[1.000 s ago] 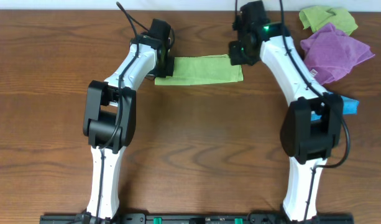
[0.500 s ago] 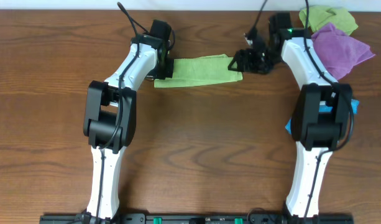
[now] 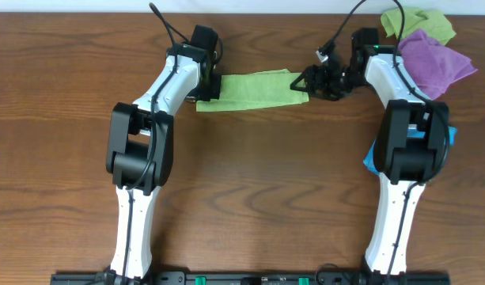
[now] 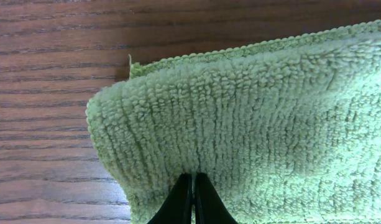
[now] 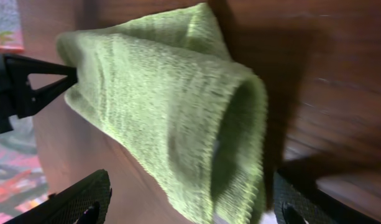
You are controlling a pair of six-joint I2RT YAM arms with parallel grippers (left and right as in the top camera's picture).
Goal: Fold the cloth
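The folded cloth's loose rolled end (image 3: 302, 96) (image 5: 222, 190) still lies just below the wide-apart fingers of my right gripper, so next my right gripper will go a little lower and close both fingers onto it.
The cloth (image 3: 254, 89) is a lime-green towel folded into a long strip on the wooden table, near its far edge. My left gripper (image 3: 210, 87) is shut on the strip's left end. In the left wrist view the black fingertips (image 4: 185, 186) pinch together into the pile of the cloth (image 4: 252, 112). My right gripper (image 3: 312, 81) stands open at the strip's right end. In the right wrist view the rolled end of the cloth (image 5: 171, 106) lies loose just below the wide-apart fingers (image 5: 78, 199) of my right gripper (image 5: 190, 208).
A second green cloth (image 3: 420, 21) and a purple cloth (image 3: 432, 59) lie bunched at the far right corner. A blue object (image 3: 449, 134) sits behind the right arm. My left gripper (image 5: 28, 81) shows at the left of the right wrist view.
My right gripper has moved down to the cloth's right end with its fingers open. The left gripper and the cloth have stayed put.
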